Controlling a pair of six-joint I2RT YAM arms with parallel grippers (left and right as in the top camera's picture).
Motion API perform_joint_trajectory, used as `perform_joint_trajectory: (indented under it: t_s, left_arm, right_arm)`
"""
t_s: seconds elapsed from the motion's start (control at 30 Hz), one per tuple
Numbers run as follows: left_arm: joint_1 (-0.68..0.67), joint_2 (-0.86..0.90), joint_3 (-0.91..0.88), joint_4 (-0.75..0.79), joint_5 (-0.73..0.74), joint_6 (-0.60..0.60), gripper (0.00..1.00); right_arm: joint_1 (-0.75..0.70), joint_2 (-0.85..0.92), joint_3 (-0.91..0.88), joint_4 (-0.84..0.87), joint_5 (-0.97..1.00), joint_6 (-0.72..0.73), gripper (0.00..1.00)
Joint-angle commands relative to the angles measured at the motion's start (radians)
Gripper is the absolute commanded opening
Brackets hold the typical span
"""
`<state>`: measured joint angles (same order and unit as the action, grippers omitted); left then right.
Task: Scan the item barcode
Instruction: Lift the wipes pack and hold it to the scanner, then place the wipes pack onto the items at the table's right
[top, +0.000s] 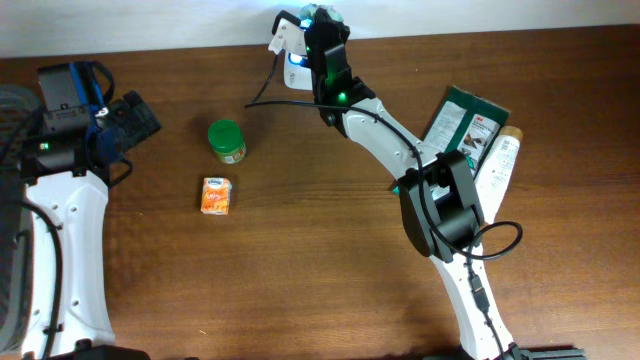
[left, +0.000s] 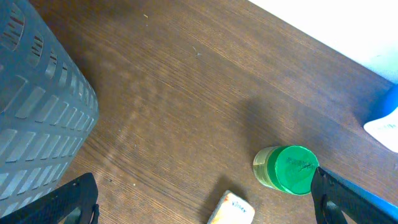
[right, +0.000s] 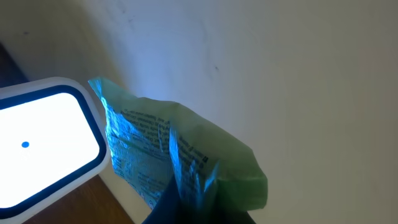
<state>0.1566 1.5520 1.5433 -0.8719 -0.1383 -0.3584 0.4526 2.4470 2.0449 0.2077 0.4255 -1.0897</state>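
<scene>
The dark green box (top: 478, 138) lies below my right gripper and to its right in the overhead view. I swing that way next, lower and release the packet there.
My right gripper (right: 186, 208) is shut on a crinkled green packet (right: 186, 155), holding it up at the table's far edge. The packet's printed side is lit blue and faces the white scanner (right: 43, 143), whose window glows white with a blue dot. No barcode can be made out on the packet. From overhead the packet (top: 322, 14) sits just beyond the scanner's far end (top: 290, 45). My left gripper (left: 204, 205) hangs open over the left part of the table with nothing between its fingers (left: 71, 202).
A green-lidded jar (top: 227, 140) and a small orange box (top: 215, 195) stand left of centre, to the right of the left gripper. A dark green box (top: 462, 120) and a white tube (top: 498, 160) lie at the right. A grey basket (left: 31, 106) stands at the far left.
</scene>
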Motion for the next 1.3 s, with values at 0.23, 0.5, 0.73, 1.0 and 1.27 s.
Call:
perform_joint_trajectory:
  t_s: [0.23, 0.5, 0.73, 1.0, 1.27]
  left_arm:
    - [0.0, -0.015, 0.015, 0.002, 0.003, 0.009, 0.99]
    - [0.0, -0.015, 0.015, 0.002, 0.003, 0.009, 0.99]
    - [0.0, -0.015, 0.015, 0.002, 0.003, 0.009, 0.99]
    - [0.0, -0.015, 0.015, 0.002, 0.003, 0.009, 0.99]
    - [0.0, -0.015, 0.015, 0.002, 0.003, 0.009, 0.99]
  right_arm:
    - [0.005, -0.292, 0.018, -0.341, -0.073, 0.456, 0.04]
    - [-0.067, -0.686, 0.018, -1.06, -0.334, 1.221, 0.04]
    - [-0.489, -0.72, 0.018, -1.519, -0.789, 1.309, 0.04]
    - [-0.781, -0.456, 0.017, -1.635, -1.008, 1.145, 0.04]
    - [-0.815, -0.202, 0.017, -1.64, -0.697, 1.146, 0.15]
